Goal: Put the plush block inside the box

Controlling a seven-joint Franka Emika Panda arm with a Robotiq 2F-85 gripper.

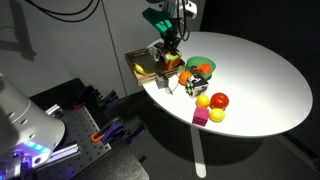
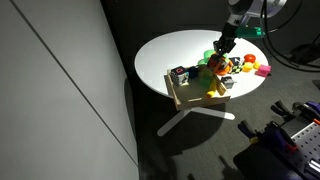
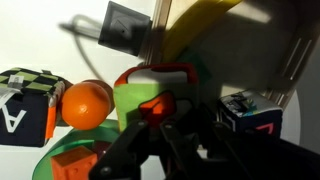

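Observation:
I will lift my gripper and move it over the bare bottom of the box beside the yellow item to let go of the plush block (image 2: 211,70), which still sticks out over the box's rim.
The plush block (image 3: 150,90), green with red edging, fills the middle of the wrist view between my dark fingers. My gripper (image 3: 165,125) is shut on it and holds it low over the tan box (image 1: 146,70), which sits at the table's edge. In both exterior views the gripper (image 1: 172,55) (image 2: 220,58) hangs over the box (image 2: 190,98) with the block (image 2: 211,70) at its tips. The fingers hide the block's lower part.
The box holds a yellow item (image 3: 195,25) and small dark items (image 3: 125,25) (image 3: 250,110). Beside it are an orange ball (image 3: 85,103), a dark cube with white marks (image 1: 197,84), a green bowl (image 1: 200,64), red (image 1: 219,100) and yellow balls (image 1: 204,100) and a magenta cube (image 1: 200,117).

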